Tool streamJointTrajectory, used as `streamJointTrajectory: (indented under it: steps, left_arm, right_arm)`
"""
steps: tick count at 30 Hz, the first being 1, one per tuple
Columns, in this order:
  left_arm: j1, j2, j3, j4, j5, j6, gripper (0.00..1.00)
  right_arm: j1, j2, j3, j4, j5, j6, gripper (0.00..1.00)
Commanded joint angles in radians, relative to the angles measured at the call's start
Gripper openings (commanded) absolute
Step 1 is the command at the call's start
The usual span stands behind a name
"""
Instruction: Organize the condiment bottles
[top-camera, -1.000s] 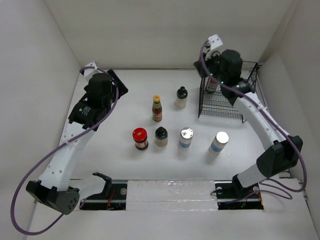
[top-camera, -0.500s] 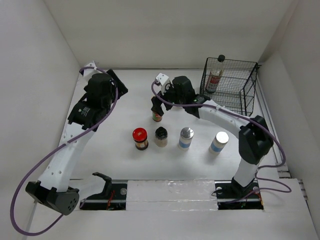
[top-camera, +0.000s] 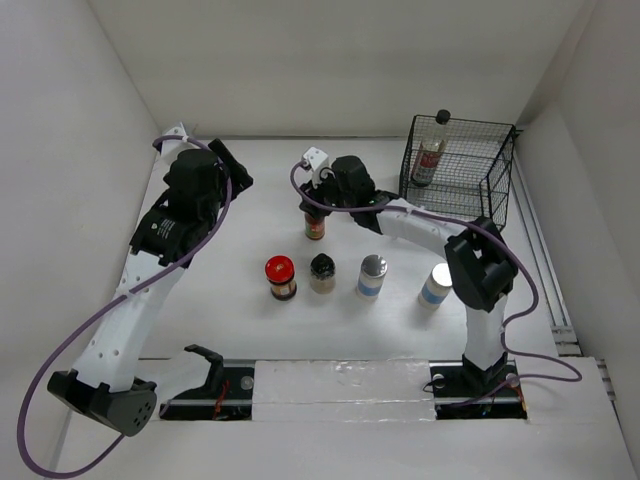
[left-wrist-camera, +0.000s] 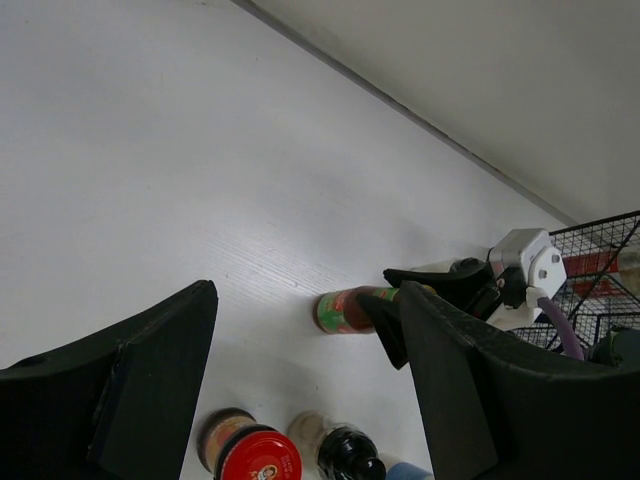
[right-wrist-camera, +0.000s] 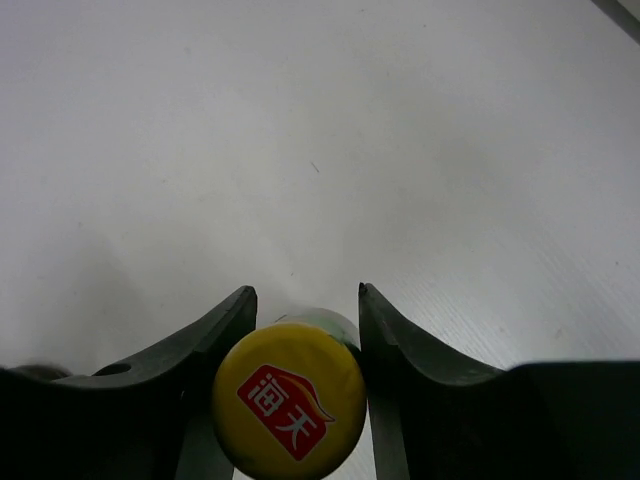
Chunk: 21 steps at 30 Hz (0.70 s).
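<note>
I need to carry the bottle in my right gripper up over the wire basket's rim next, then down beside the only bottle already in the basket, and then let it go, because the space there is empty.
A tall sauce bottle (top-camera: 315, 228) with a yellow cap (right-wrist-camera: 288, 398) stands mid-table. My right gripper (top-camera: 315, 207) reaches down over it, and its fingers (right-wrist-camera: 410, 345) close in on both sides of the neck. The bottle also shows in the left wrist view (left-wrist-camera: 345, 310). The second tall sauce bottle (top-camera: 432, 150) stands in the black wire basket (top-camera: 495, 190). A red-lidded jar (top-camera: 280, 277), a black-capped jar (top-camera: 322, 272) and two silver-topped shakers (top-camera: 372, 275) (top-camera: 437, 283) form a front row. The cream bottle is hidden. My left gripper (top-camera: 232, 168) hovers open and empty at the back left.
The wire basket stands at the back right corner against the wall. White walls enclose the table on three sides. My right arm (top-camera: 420, 225) stretches across the table's middle from the right. The arm bases sit at the near edge.
The right gripper left the basket, where it set the tall bottle, swung left to the yellow-capped sauce bottle and settled over its neck. The left arm shifted only slightly.
</note>
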Motion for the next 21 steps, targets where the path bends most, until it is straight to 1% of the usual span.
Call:
streamJointTrajectory:
  steps: [1, 2, 4, 5, 8, 10, 11, 12, 14, 15, 16, 17, 18, 21]
  left_arm:
    - [-0.005, -0.020, -0.009, 0.021, 0.003, 0.003, 0.69]
    - [-0.005, -0.020, -0.009, 0.021, 0.003, 0.003, 0.69]
    - [-0.005, -0.020, -0.009, 0.021, 0.003, 0.003, 0.69]
    - [-0.005, -0.009, -0.009, 0.030, 0.003, 0.003, 0.69]
    - [-0.014, 0.001, -0.009, 0.039, 0.013, 0.003, 0.69]
    - [-0.014, 0.011, 0.000, 0.039, 0.013, 0.003, 0.69]
    - [-0.014, 0.021, 0.000, 0.039, 0.013, 0.003, 0.69]
    - [-0.014, 0.021, 0.000, 0.039, 0.013, 0.003, 0.69]
    - [-0.014, 0.021, 0.009, 0.049, 0.013, 0.003, 0.69]
    - [-0.014, 0.021, 0.009, 0.049, 0.013, 0.003, 0.69]
    - [-0.014, 0.030, 0.009, 0.049, 0.022, 0.003, 0.69]
    - [-0.014, 0.031, 0.009, 0.058, 0.022, 0.003, 0.69]
    - [-0.014, 0.040, 0.009, 0.058, 0.034, 0.003, 0.69]
    - [-0.023, 0.050, 0.009, 0.067, 0.034, 0.003, 0.68]
  right_arm:
    - [0.011, -0.035, 0.058, 0.106, 0.010, 0.026, 0.19]
    - [0.011, -0.083, 0.058, 0.106, 0.010, 0.039, 0.14]
    - [-0.026, -0.139, 0.072, 0.106, -0.008, 0.060, 0.10]
    - [-0.037, -0.199, 0.104, 0.097, -0.008, 0.069, 0.07]
    - [-0.100, -0.278, 0.174, 0.046, -0.042, 0.094, 0.05]
    - [-0.136, -0.344, 0.254, -0.001, -0.054, 0.094, 0.03]
    - [-0.175, -0.367, 0.274, -0.042, -0.054, 0.094, 0.03]
    - [-0.198, -0.415, 0.288, -0.056, -0.054, 0.094, 0.02]
    - [-0.248, -0.463, 0.300, -0.073, -0.039, 0.094, 0.02]
    - [-0.305, -0.483, 0.312, -0.096, -0.030, 0.094, 0.01]
    - [-0.336, -0.508, 0.344, -0.115, -0.029, 0.094, 0.00]
    - [-0.369, -0.508, 0.363, -0.133, -0.020, 0.094, 0.00]
    - [-0.430, -0.519, 0.378, -0.147, -0.011, 0.094, 0.00]
    - [-0.527, -0.508, 0.421, -0.167, 0.001, 0.094, 0.00]
